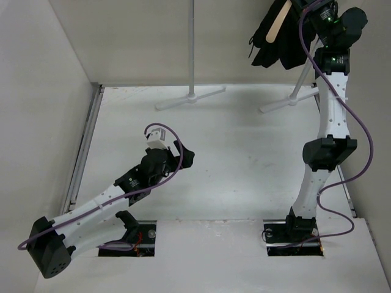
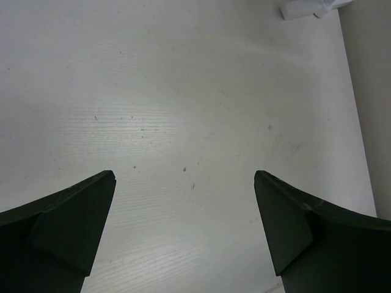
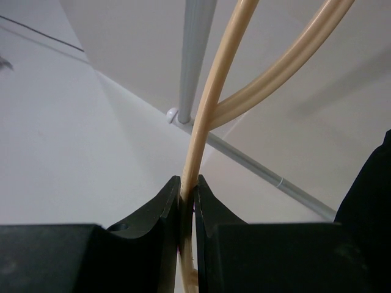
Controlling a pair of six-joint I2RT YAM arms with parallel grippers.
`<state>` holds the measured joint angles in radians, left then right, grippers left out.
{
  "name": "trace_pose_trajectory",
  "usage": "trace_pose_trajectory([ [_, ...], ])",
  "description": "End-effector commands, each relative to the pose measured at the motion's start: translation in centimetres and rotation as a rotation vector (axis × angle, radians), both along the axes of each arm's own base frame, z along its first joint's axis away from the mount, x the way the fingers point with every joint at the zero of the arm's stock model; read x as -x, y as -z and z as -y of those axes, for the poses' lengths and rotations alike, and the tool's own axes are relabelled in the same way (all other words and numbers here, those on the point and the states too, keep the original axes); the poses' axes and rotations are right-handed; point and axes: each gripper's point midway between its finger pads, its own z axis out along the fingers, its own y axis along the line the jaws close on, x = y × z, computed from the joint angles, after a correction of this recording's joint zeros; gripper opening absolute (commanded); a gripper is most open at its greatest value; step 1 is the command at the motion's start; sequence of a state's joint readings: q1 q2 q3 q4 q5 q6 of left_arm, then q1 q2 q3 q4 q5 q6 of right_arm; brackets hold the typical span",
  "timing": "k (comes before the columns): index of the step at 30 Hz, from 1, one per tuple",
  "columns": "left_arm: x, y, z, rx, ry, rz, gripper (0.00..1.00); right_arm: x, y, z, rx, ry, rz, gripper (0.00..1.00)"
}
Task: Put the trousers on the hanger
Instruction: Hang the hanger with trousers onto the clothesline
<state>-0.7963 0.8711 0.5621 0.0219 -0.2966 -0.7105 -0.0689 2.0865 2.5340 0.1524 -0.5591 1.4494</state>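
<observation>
The black trousers (image 3: 369, 201) already hang over the hanger in my right gripper, so next I need to lower the hanger toward the white rack onto the bar behind it and let go.
The black trousers (image 1: 275, 43) hang bunched over the pale wooden hanger (image 1: 278, 21) at the top right of the top view. My right gripper (image 1: 305, 9) is raised there and shut on the hanger. In the right wrist view the tan hanger (image 3: 211, 104) runs up from between my closed fingers (image 3: 165, 207), and a black edge of the trousers (image 3: 369, 201) shows at the right. My left gripper (image 1: 186, 157) is low over the table at the left, open and empty. In the left wrist view its gripper (image 2: 183, 183) shows only bare table between the fingers (image 2: 73, 213).
A white rack pole (image 1: 192, 43) stands at the back centre on spread feet (image 1: 189, 97). A second rack foot (image 1: 287, 97) lies at the back right. The rack pole (image 3: 194, 55) shows behind the hanger in the right wrist view. White walls enclose the table (image 1: 244, 165).
</observation>
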Motion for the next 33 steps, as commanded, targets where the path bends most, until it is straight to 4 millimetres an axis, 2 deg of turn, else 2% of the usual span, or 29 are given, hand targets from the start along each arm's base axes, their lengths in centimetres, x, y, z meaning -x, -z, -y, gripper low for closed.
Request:
trace_pose_trajectory([
  [1, -0.6, -2.1, 0.6, 0.07, -0.01, 0.041, 1.0, 1.5, -3.5, 2.0, -0.057, 0.072, 0.102, 0.03],
  [5, -0.5, -2.4, 0.7, 0.079, -0.008, 0.046, 1.0, 1.0, -2.8, 2.4, -0.066, 0.081, 0.064, 0.03],
  [11, -0.3, -2.7, 0.9, 0.093, -0.003, 0.048, 1.0, 0.0, -0.3, 3.5, -0.091, 0.119, -0.018, 0.04],
  [16, -0.2, -2.7, 1.0, 0.1, -0.001, 0.046, 1.0, 0.5, 1.1, 4.2, -0.094, 0.162, -0.039, 0.1],
  [18, -0.1, -2.9, 1.0, 0.107, 0.003, 0.049, 1.0, 0.5, 2.0, 4.7, -0.102, 0.18, -0.059, 0.22],
  [21, 0.0, -2.7, 0.9, 0.099, 0.002, 0.043, 1.0, 0.9, 2.9, 5.0, -0.096, 0.187, -0.063, 0.57],
  [24, -0.1, -2.4, 0.1, 0.082, -0.021, 0.031, 1.0, 1.7, 3.4, 5.0, -0.052, 0.199, -0.055, 0.79],
  [25, -0.2, -2.3, -0.2, 0.073, -0.032, 0.029, 1.0, 2.0, 3.7, 5.0, -0.031, 0.202, -0.056, 0.94],
  [26, -0.4, -2.4, -0.7, 0.067, -0.047, 0.028, 1.0, 2.4, 3.9, 5.0, -0.012, 0.207, -0.054, 1.0],
  [30, -0.8, -2.4, -2.4, 0.052, -0.097, 0.022, 1.0, 4.4, 4.9, 5.5, 0.065, 0.254, -0.04, 1.0],
  [33, -1.0, -2.1, -3.8, 0.034, -0.139, 0.012, 1.0, 6.7, 5.4, 5.8, 0.131, 0.304, -0.02, 1.0],
])
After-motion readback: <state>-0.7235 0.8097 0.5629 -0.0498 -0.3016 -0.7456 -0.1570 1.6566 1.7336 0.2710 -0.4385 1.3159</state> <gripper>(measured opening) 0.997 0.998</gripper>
